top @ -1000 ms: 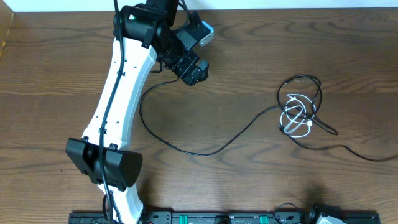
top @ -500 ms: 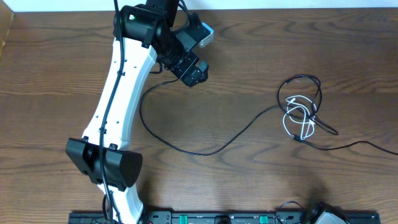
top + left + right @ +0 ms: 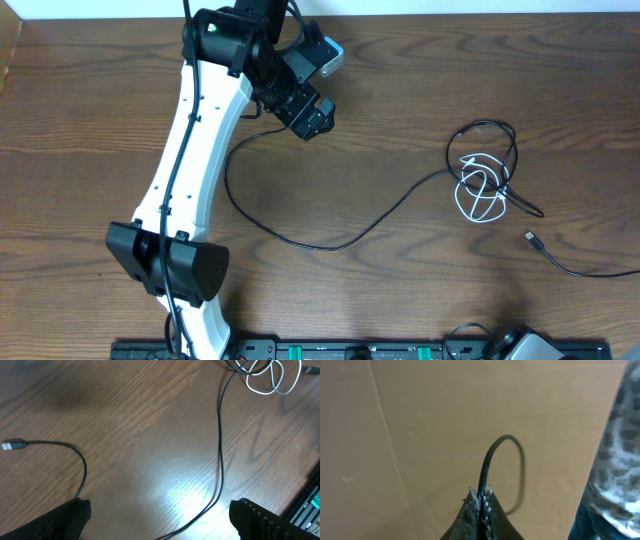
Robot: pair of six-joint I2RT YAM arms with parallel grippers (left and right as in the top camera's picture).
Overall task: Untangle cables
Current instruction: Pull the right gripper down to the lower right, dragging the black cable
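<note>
I will move my right gripper outward and down over the bare wood beyond the small plug [image 3: 608, 165]. I will turn it toward the table and let go of the black cable clear of the tangle [image 3: 487, 160].
A long black cable [image 3: 330, 243] runs from near my left gripper [image 3: 312, 118] across the table to a small tangle [image 3: 487, 160]. There it loops around the white cable [image 3: 480, 203]. My left gripper [image 3: 160, 527] hovers open above this black cable [image 3: 220, 440]. The cable's plug end [image 3: 12, 445] lies to the left and the white cable [image 3: 270, 382] shows at the top right. Another black cord with a small plug [image 3: 530, 238] lies free of the tangle and runs off the right edge. My right gripper [image 3: 481, 497] is shut on a black cable [image 3: 492, 452], outside the overhead view.
The left arm [image 3: 190, 150] stretches from the front edge to the back of the wooden table [image 3: 400, 90]. A black rail [image 3: 350, 350] lines the front edge. The right wrist view faces a tan cardboard surface [image 3: 420, 435], with a patterned sleeve [image 3: 625, 440] at its right.
The black cord on the right has slid out of the tangle toward the lower right, and its plug now lies free. The white loop shifted slightly. The left arm stayed still.
</note>
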